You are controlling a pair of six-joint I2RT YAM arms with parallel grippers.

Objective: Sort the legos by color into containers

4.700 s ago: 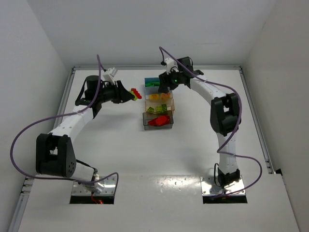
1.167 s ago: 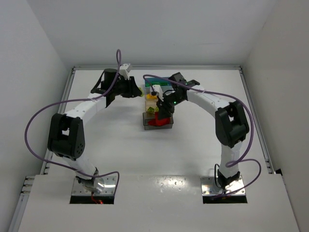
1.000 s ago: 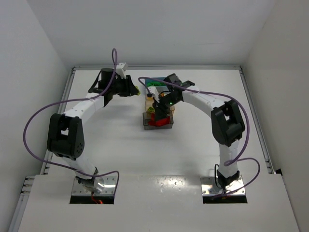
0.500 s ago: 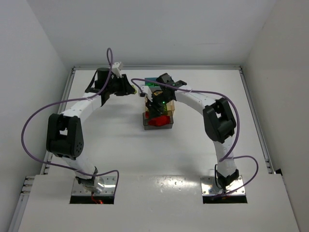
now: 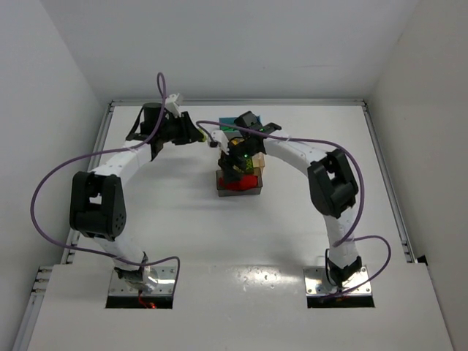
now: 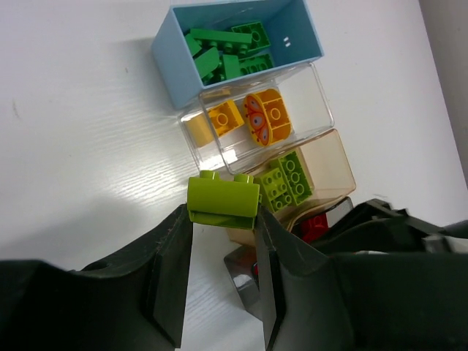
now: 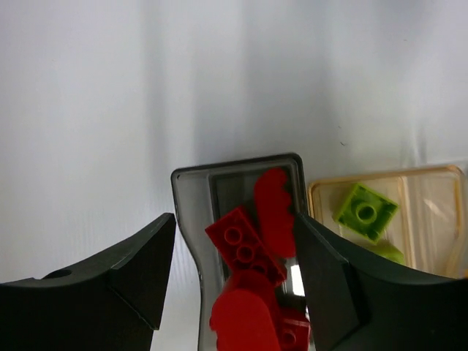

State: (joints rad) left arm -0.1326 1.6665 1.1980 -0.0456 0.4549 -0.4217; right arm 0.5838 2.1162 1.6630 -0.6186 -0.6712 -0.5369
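Note:
The tan bin (image 5: 251, 164) already holds lime legos, so I need to move my left gripper toward the right in the top view next and lower it over that bin.
My left gripper (image 6: 222, 217) is shut on a lime-green lego (image 6: 223, 197) and holds it above the table, left of the row of bins. In the top view it (image 5: 198, 137) sits left of the row. The blue bin (image 6: 296, 29) holds green legos. A clear bin (image 6: 314, 102) holds orange-yellow ones. The tan bin (image 6: 333, 164) holds lime legos. My right gripper (image 7: 234, 219) is open above the smoky grey bin (image 7: 186, 241), which holds several red legos (image 7: 245, 245). In the top view it (image 5: 231, 168) covers part of that bin (image 5: 248, 191).
The bins stand touching in one row at the middle back of the white table (image 5: 292, 219). White walls enclose the table on three sides. The right arm (image 6: 395, 234) reaches over the near end of the row, close to my left gripper.
The left gripper earlier held a multicolour clump and now holds only the lime lego, a little further back. The right gripper has swung from the blue bin to over the grey bin.

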